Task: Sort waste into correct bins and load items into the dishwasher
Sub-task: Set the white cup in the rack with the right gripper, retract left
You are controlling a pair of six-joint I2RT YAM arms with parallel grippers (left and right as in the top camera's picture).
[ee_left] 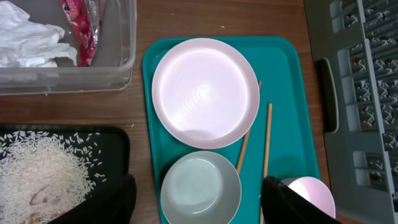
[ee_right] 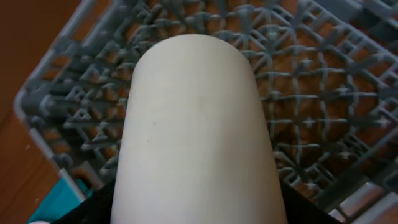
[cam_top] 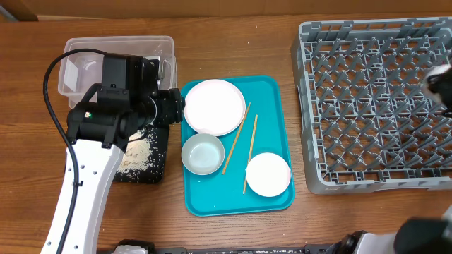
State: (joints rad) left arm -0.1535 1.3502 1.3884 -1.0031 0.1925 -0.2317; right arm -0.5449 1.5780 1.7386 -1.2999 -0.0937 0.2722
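Note:
I will next bring my right gripper back and down and release the cup at the empty pegs by the rack's near side, below and behind the gripper.
My left gripper is open above the teal tray's left side, its dark fingers spread to either side of a pale bowl below. A white plate lies behind that bowl, two chopsticks lie beside it, and a second bowl sits at the tray's front right. The clear tub holds a white tissue and a red wrapper. Rice lies in the black tray. My right gripper is shut on the white cup over the grey dish rack.
The teal serving tray sits mid-table between the bins on the left and the rack on the right. My left arm covers much of the black tray and part of the clear tub. The rack's raised wall stands close to the tray's right edge.

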